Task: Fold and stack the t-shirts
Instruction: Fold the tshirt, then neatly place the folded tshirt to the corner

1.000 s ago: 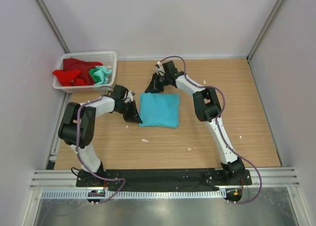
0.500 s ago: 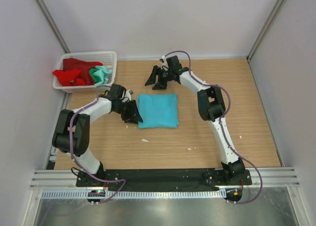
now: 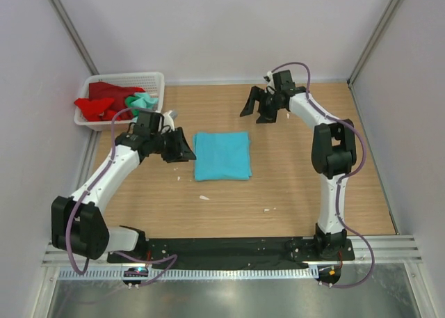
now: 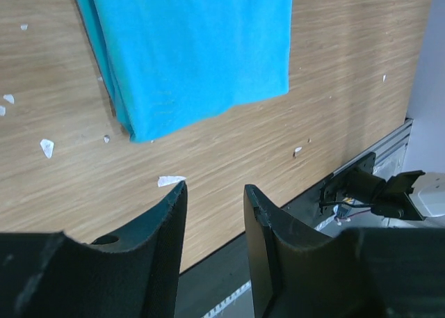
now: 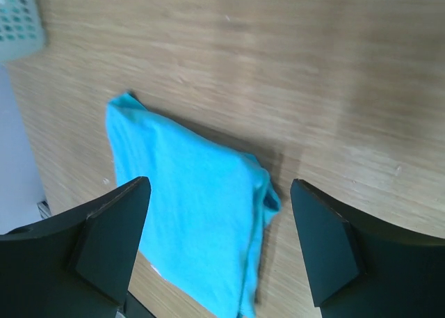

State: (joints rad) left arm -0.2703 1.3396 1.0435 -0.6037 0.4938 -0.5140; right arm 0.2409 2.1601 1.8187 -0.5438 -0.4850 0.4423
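My right gripper moves down and back with its fingers open, onto the edge of the fold's closest far corner [image 3: 247,136] [image 5: 260,193] next.
A sky-blue t-shirt [image 3: 222,155] lies folded into a flat square on the wooden table, also seen in the left wrist view [image 4: 195,46] and the right wrist view [image 5: 188,220]. My left gripper [image 3: 183,149] [image 4: 215,189] hovers just off the fold's left edge, open and empty. My right gripper [image 3: 258,110] [image 5: 219,186] is open wide and empty, up and to the right of the fold, well apart from it. A red t-shirt [image 3: 103,102] and a mint green t-shirt [image 3: 142,104] lie crumpled in the white mesh basket [image 3: 129,76].
The basket [image 5: 17,19] stands at the table's back left corner against the wall. Small white scraps [image 3: 204,197] dot the wood in front of the fold. The black base rail [image 3: 222,248] runs along the near edge. Walls close in on the left, back and right.
Both grippers opened and let go of the sky-blue t-shirt. The right gripper drew back to the right and the left one shifted left. The fold stays flat.
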